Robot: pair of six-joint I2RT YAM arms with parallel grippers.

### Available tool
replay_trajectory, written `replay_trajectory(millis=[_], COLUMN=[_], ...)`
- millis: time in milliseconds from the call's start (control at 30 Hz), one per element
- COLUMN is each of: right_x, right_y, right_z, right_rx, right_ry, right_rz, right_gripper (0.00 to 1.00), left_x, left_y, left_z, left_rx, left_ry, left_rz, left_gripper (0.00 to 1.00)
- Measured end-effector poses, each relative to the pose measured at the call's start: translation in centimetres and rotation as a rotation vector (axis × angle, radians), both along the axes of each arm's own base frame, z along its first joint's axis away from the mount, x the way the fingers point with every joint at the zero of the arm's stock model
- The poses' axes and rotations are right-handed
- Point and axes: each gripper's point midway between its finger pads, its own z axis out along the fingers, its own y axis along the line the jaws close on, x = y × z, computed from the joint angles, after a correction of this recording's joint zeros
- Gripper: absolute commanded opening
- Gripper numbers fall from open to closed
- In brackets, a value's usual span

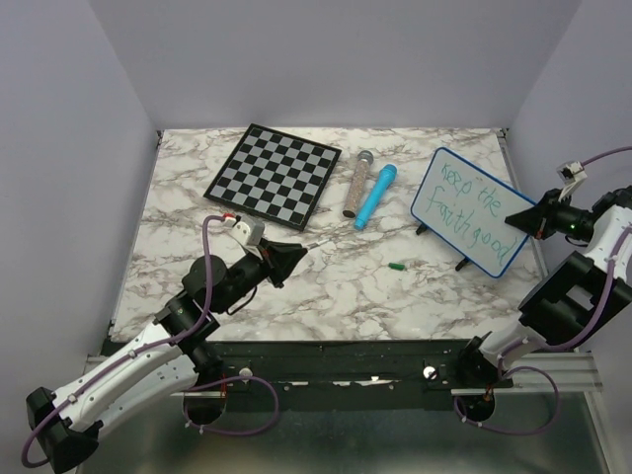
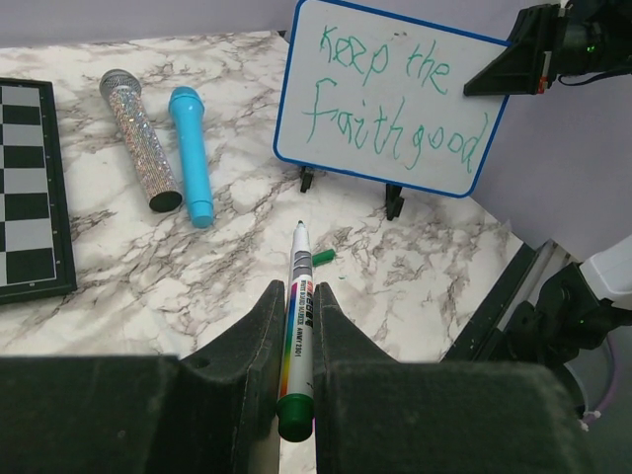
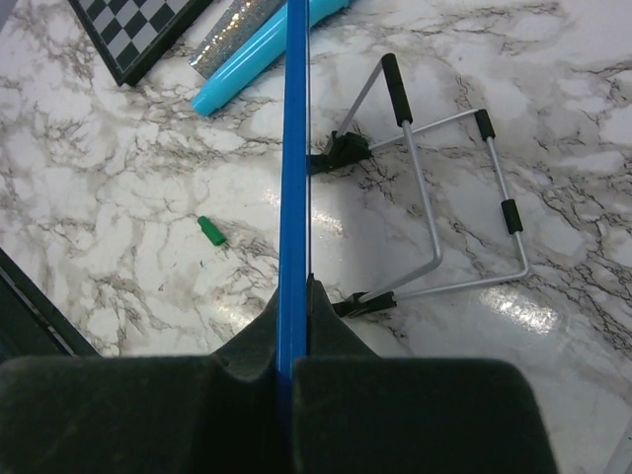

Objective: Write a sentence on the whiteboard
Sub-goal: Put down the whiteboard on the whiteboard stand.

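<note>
The board leans toward the wire stand's padded upright next, as a gap shows between them. Then my right gripper releases the board's edge.
The whiteboard (image 1: pixel 464 209) stands tilted on a wire stand (image 3: pixel 449 188) at the right of the table. Its blue rim (image 3: pixel 294 148) runs edge-on through the right wrist view. The green sentence (image 2: pixel 395 104) reads "Keep the" over "Faith good". My right gripper (image 1: pixel 521 219) is shut on the board's right edge. My left gripper (image 1: pixel 296 255) is shut on a green-ended whiteboard marker (image 2: pixel 299 316), tip pointing toward the board and well short of it. The green marker cap (image 1: pixel 397 266) lies on the table between them.
A black-and-white chessboard (image 1: pixel 275 172) lies at the back left. A glittery silver microphone (image 1: pixel 357 184) and a blue microphone (image 1: pixel 376 196) lie side by side in the back middle. The table's front edge has a black rail (image 1: pixel 326 355).
</note>
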Motion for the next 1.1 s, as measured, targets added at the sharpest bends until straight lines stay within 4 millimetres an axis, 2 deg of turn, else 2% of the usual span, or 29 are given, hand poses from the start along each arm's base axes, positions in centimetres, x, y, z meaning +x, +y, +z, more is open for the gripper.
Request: replay_trajectory(millis=[233, 567, 933, 1100], right_x=[0.7, 1.9, 2.5, 2.4], right_y=[-1.3, -2.2, -3.4, -3.5], right_z=[-1.4, -4.5, -7.7, -8.6], right_rx=[0.019, 0.1, 0.121, 0.109], right_ry=[0.025, 0.059, 0.091, 0.097], right_rz=[-0.024, -0.035, -0.036, -0.036], right_gripper=[0.01, 0.2, 0.32, 0.44], left_x=[0.1, 0.1, 0.3, 0.3], left_y=[-0.1, -0.3, -0.6, -0.7], left_z=[-0.2, -0.8, -1.6, -1.8], left_rx=[0.005, 0.012, 0.021, 0.023], left_ry=[0.005, 0.023, 0.051, 0.058], left_rz=[0.0, -0.003, -0.004, -0.011], left_gripper=[0.0, 0.0, 0.0, 0.0])
